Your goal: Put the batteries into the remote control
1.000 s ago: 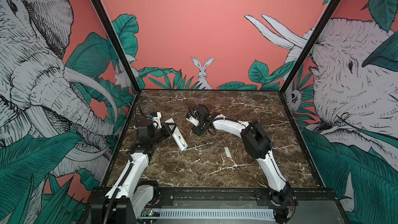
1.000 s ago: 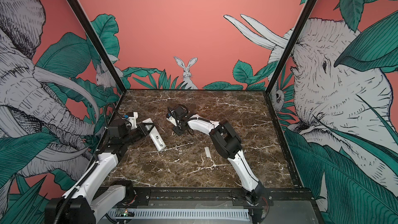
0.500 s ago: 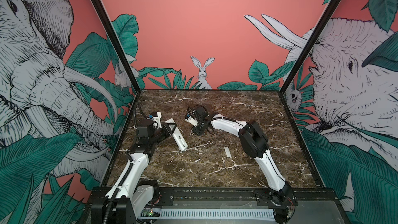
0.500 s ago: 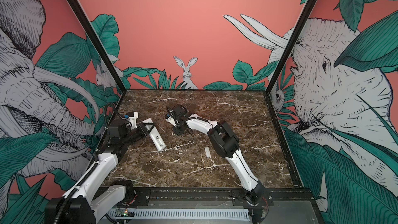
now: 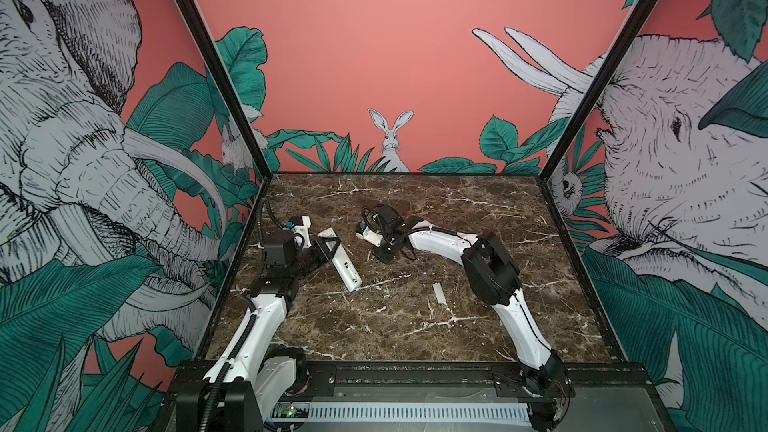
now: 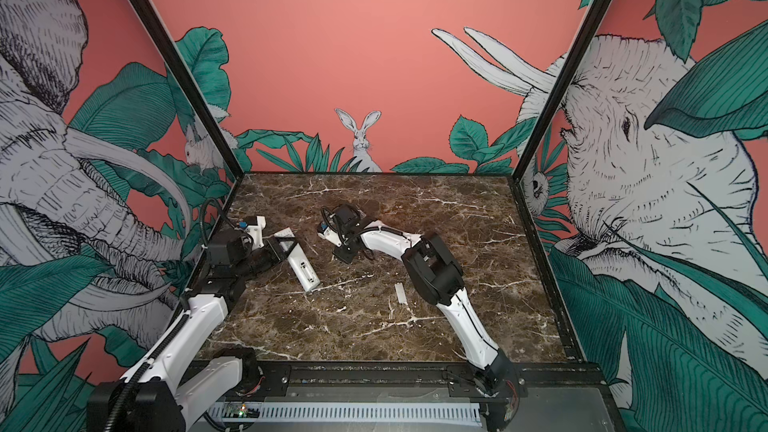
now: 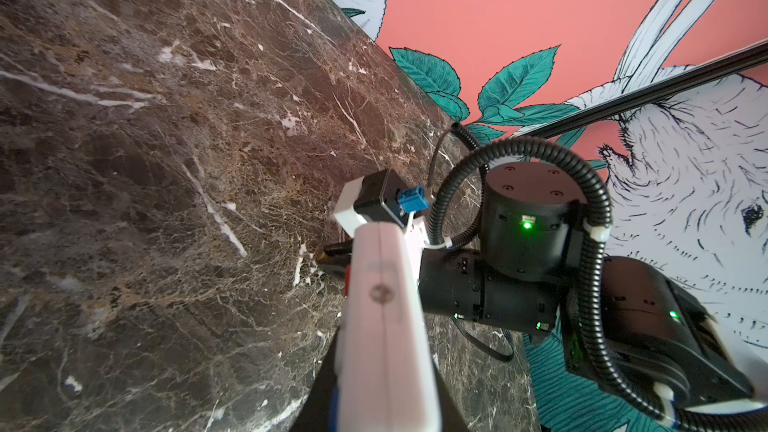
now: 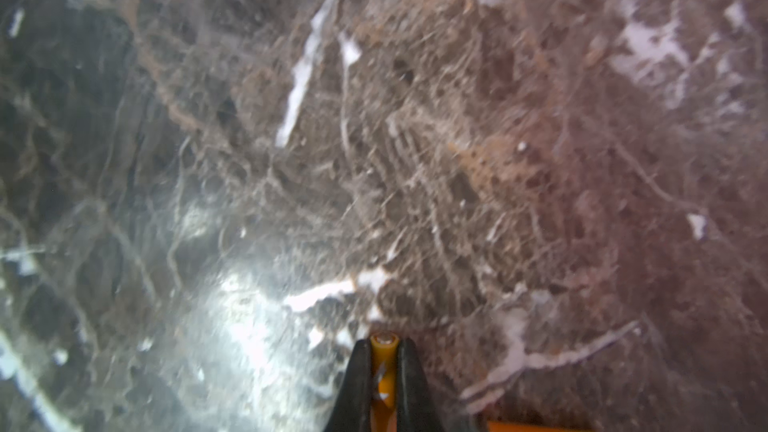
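Note:
The robot should bring its right gripper back and release the orange battery on the bare marble beside the white piece, since that clear patch lies back from the gripper.
The white remote control is on the left in both top views, slanting toward the front, with a dark recess near its front end. My left gripper is shut on its far end. In the left wrist view the remote control runs out blurred from between the jaws. My right gripper points down at the table middle. In the right wrist view it is shut on an orange battery, whose pale tip pokes out. A second orange battery peeks in at that view's edge.
A small white strip lies flat on the brown marble table, right of centre beside my right arm's elbow. Painted walls close off the left, back and right sides. A black rail runs along the front edge.
My right gripper's jaws have closed onto the orange battery at the table middle. The left arm and the remote control have stayed put.

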Robot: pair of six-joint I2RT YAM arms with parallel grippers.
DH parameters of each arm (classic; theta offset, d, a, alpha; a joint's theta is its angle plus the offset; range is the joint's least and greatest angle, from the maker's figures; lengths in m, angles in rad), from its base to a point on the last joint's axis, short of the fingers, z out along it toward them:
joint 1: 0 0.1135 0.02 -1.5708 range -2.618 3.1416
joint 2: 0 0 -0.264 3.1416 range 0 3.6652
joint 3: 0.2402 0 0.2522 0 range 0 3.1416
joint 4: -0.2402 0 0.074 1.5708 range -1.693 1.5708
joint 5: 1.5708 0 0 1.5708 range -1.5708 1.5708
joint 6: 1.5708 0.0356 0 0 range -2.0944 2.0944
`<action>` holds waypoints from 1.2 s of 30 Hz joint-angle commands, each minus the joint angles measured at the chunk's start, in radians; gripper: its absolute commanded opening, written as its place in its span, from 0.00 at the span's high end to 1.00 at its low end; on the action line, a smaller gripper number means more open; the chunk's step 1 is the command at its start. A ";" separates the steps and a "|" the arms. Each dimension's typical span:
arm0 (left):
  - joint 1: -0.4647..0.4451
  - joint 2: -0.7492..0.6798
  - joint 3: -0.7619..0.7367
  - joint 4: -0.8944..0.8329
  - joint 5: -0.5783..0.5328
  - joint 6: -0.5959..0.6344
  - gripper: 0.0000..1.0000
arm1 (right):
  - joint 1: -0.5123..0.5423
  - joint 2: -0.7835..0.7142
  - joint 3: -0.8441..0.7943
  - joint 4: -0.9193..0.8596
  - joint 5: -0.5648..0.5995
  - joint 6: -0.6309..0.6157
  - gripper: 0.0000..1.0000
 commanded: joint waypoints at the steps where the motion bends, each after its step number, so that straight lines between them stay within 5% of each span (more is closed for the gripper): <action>1: 0.008 -0.034 -0.004 -0.010 0.005 0.007 1.00 | 0.003 -0.057 -0.083 -0.043 -0.068 -0.055 0.99; 19: 0.015 -0.170 -0.024 -0.097 0.010 0.035 1.00 | 0.108 -0.455 -0.583 0.024 -0.202 -0.182 1.00; 36: 0.024 -0.200 -0.038 -0.115 0.045 0.052 1.00 | 0.158 -0.465 -0.656 -0.032 -0.147 -0.281 0.93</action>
